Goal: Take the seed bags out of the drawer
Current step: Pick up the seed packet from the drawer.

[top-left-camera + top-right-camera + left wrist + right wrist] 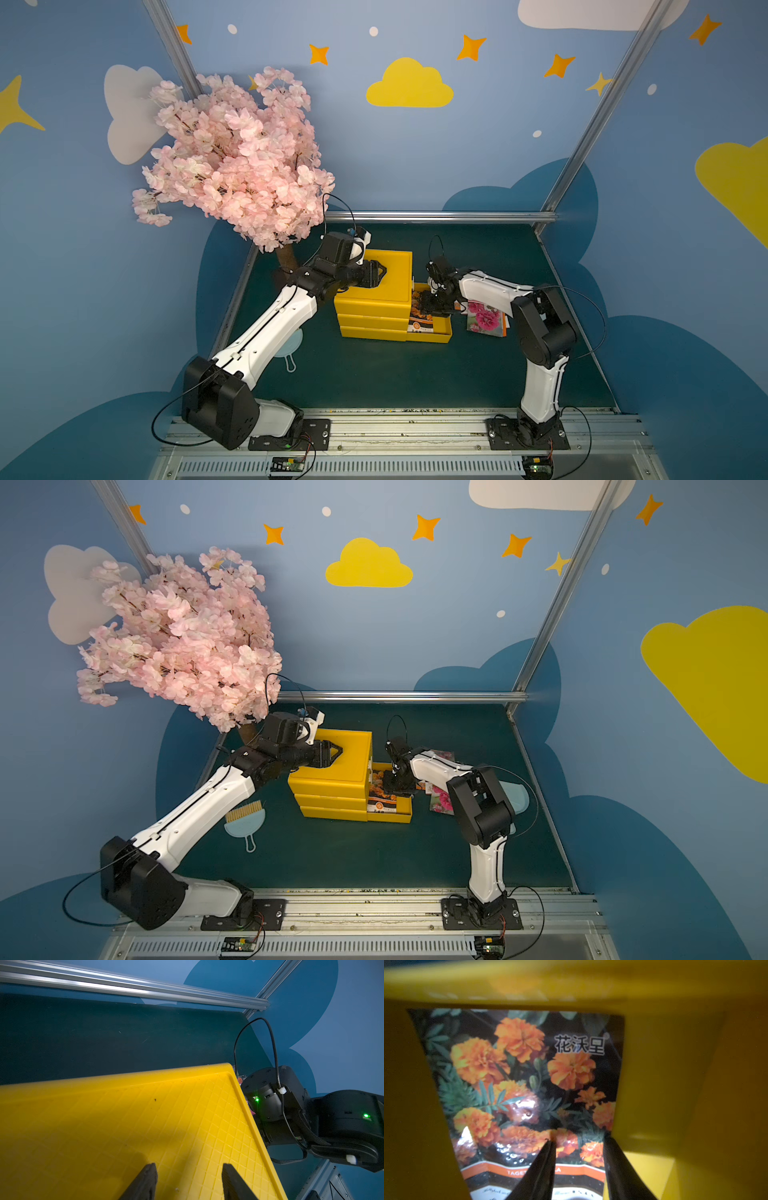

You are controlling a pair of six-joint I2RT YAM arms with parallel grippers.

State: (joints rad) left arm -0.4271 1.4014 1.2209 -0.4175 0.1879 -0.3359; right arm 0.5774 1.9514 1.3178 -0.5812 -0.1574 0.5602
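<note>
My right gripper's open fingers straddle the bag's edge, so next it will slide a little outward along it beside the bare drawer bottom and close.
A yellow cabinet stands mid-table with the drawer pulled out to the right. An orange-flower seed bag lies flat inside the drawer. My right gripper hangs low in the drawer over this bag. In the right wrist view its jaws stand open: one finger tip rests on the bag, the other by the bag's edge beside the drawer wall. A pink-flower seed bag lies on the table right of the drawer. My left gripper rests open on the cabinet top, holding nothing.
A pink blossom tree overhangs the back left, its trunk just behind my left wrist. A pale blue brush and dustpan lies under my left arm. Metal rails edge the green table.
</note>
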